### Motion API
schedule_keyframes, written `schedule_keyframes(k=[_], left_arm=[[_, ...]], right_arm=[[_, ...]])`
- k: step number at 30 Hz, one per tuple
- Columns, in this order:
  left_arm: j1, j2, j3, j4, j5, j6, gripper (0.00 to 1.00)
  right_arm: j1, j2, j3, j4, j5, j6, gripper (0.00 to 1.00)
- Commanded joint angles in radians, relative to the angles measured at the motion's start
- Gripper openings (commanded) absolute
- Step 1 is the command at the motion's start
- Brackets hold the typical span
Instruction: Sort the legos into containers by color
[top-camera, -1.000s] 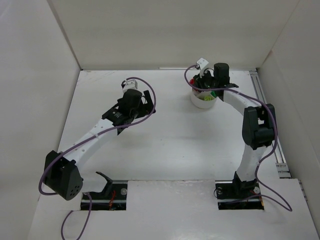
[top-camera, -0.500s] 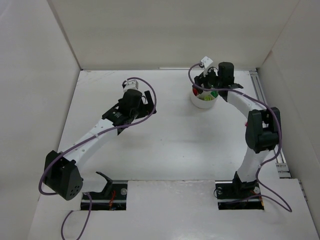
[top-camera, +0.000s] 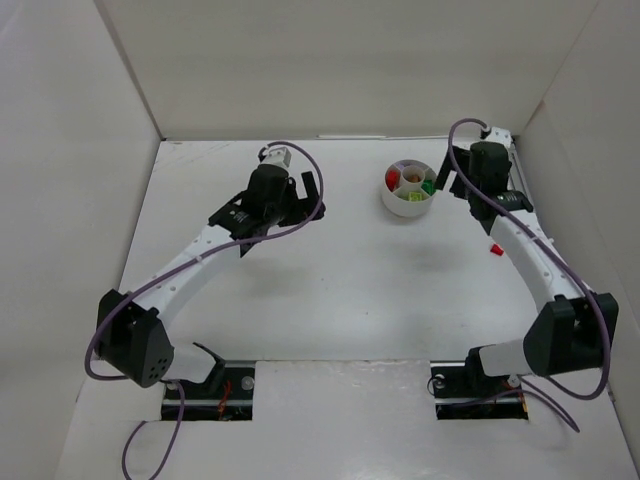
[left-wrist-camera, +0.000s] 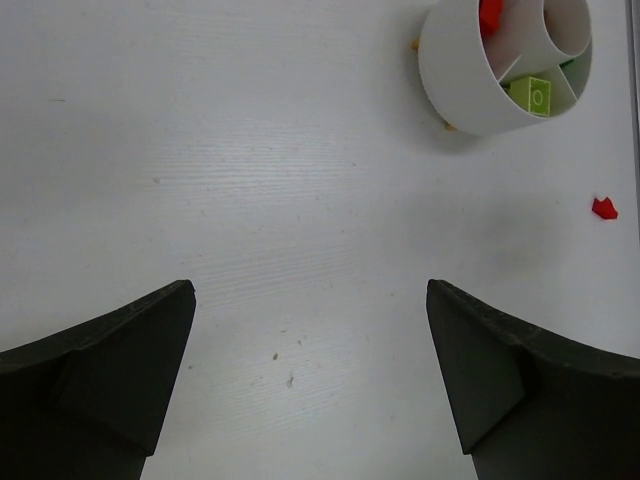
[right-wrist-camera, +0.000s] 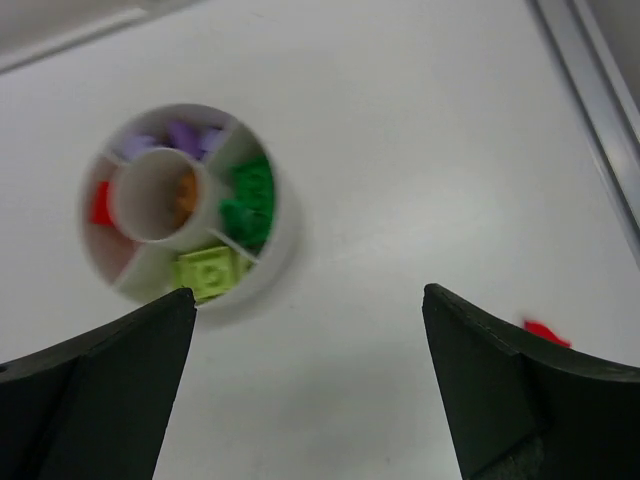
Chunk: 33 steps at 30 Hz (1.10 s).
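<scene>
The loose red lego lies below my right gripper, to its right in the top view, so I will move my right gripper back, toward the bar and down onto it.
The round white dish (top-camera: 409, 200) stands at the back right of the table. In the right wrist view its wedges (right-wrist-camera: 280, 240) hold purple legos (right-wrist-camera: 185, 135), a red lego (right-wrist-camera: 100, 205), green legos (right-wrist-camera: 248, 200) and a lime lego (right-wrist-camera: 207, 270); an orange one (right-wrist-camera: 185, 195) lies in the central cup. One loose red lego (top-camera: 494, 248) (right-wrist-camera: 545, 332) (left-wrist-camera: 603, 208) lies on the table right of the dish. My right gripper (top-camera: 458, 182) (right-wrist-camera: 309, 292) hangs open and empty just right of the dish. Left of the dish, my left gripper (top-camera: 305, 198) (left-wrist-camera: 308, 290) is open over bare table.
White enclosure walls (top-camera: 90, 150) rise on the left, back and right. A metal rail (top-camera: 522, 185) (right-wrist-camera: 590, 90) runs along the table's right edge, close to the loose red lego. Purple cables loop off both wrists. Two tiny orange specks (left-wrist-camera: 449, 126) sit against the dish's outer wall.
My right gripper has come off the dish, swung to its right side and opened wide. The left arm has shifted a little toward the back and right.
</scene>
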Motion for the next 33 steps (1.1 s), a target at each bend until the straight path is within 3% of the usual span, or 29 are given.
schedule_keyframes(k=[1, 7, 17, 19, 20, 28, 33], left_arm=[[0.007, 0.017, 0.062, -0.027, 0.105, 0.014, 1.00], [-0.030, 0.051, 0.125, -0.093, 0.117, -0.009, 1.00], [-0.059, 0.041, 0.103, -0.115, 0.070, -0.074, 1.00], [-0.068, 0.041, 0.103, -0.115, 0.061, -0.086, 1.00], [-0.068, 0.041, 0.103, -0.115, 0.051, -0.095, 1.00], [-0.079, 0.060, 0.125, -0.147, -0.005, -0.105, 1.00], [-0.079, 0.060, 0.164, -0.177, -0.025, -0.085, 1.00]], right_arm=[[-0.050, 0.102, 0.042, -0.388, 0.322, 0.261, 1.00], [-0.148, 0.239, -0.015, -0.335, 0.187, 0.319, 1.00], [-0.300, 0.339, -0.084, -0.266, 0.185, 0.255, 0.97], [-0.328, 0.339, -0.093, -0.257, 0.176, 0.241, 0.94], [-0.328, 0.339, -0.104, -0.240, 0.166, 0.223, 0.87], [-0.381, 0.348, -0.093, -0.197, 0.098, 0.141, 0.80], [-0.391, 0.368, -0.083, -0.188, 0.057, 0.108, 0.67]])
